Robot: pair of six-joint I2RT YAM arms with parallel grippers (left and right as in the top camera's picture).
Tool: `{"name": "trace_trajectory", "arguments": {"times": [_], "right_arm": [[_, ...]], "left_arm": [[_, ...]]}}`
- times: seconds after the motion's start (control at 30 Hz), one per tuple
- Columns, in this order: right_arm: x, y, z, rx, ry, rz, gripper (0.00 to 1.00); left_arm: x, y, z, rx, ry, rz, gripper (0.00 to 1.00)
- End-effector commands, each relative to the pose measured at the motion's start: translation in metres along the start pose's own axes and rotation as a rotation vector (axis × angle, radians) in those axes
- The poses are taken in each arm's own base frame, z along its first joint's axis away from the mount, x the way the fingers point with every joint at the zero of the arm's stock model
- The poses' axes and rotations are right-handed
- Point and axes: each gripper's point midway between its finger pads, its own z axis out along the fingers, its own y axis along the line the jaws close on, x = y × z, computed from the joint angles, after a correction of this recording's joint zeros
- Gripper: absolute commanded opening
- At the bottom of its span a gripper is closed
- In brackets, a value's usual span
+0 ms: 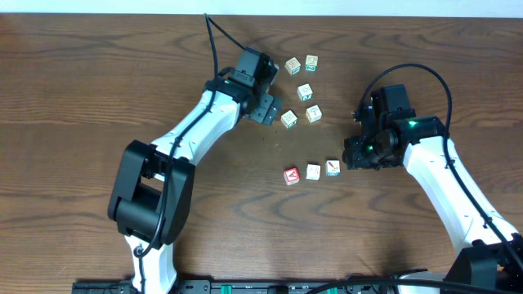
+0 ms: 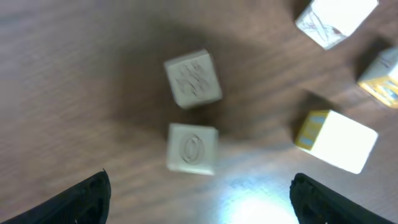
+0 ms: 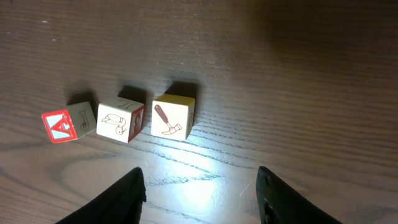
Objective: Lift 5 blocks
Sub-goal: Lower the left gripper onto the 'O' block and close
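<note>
The oval-marked block [image 2: 192, 150] lies nearest, in line with the gap between the open fingers, so the left gripper needs to go down over its sides and close on it.
Several pale wooden blocks lie on the brown table. One loose cluster [image 1: 305, 92] sits at the upper middle. A row of three lies lower: the red "A" block [image 1: 292, 175], a middle block [image 1: 313, 171] and a hammer-print block [image 1: 333, 167]. My left gripper [image 1: 270, 107] is open just left of the block [image 1: 288, 119]. In the left wrist view the gripper [image 2: 202, 202] has nothing between its fingers, and a block [image 2: 192, 148] lies just ahead. My right gripper [image 1: 356, 155] is open right of the row. Its wrist view shows the hammer block [image 3: 173, 117] and "A" block [image 3: 61, 126] ahead of the empty gripper [image 3: 202, 190].
Both arms' white links reach in from the table's front edge, the left arm [image 1: 188, 131] crossing diagonally and the right arm [image 1: 445, 188] on the right side. Black cables [image 1: 214, 45] hang over the table's far part. Bare wood lies left and right of the blocks.
</note>
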Motion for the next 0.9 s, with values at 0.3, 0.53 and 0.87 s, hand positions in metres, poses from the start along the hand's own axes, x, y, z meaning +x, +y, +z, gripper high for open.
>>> {"name": "trace_trajectory", "arguments": {"times": [0.3, 0.53, 0.87], "right_arm": [[-0.008, -0.001, -0.006, 0.003, -0.035, -0.008, 0.56], [-0.009, -0.001, -0.006, 0.003, -0.038, -0.008, 0.56], [-0.008, -0.001, -0.006, 0.004, -0.033, -0.007, 0.56]], "left_arm": [[0.006, 0.022, 0.029, 0.001, -0.002, 0.071, 0.93], [0.012, 0.014, 0.036, 0.041, 0.017, 0.081, 0.93], [0.024, 0.005, 0.051, 0.088, 0.049, 0.079, 0.88]]}}
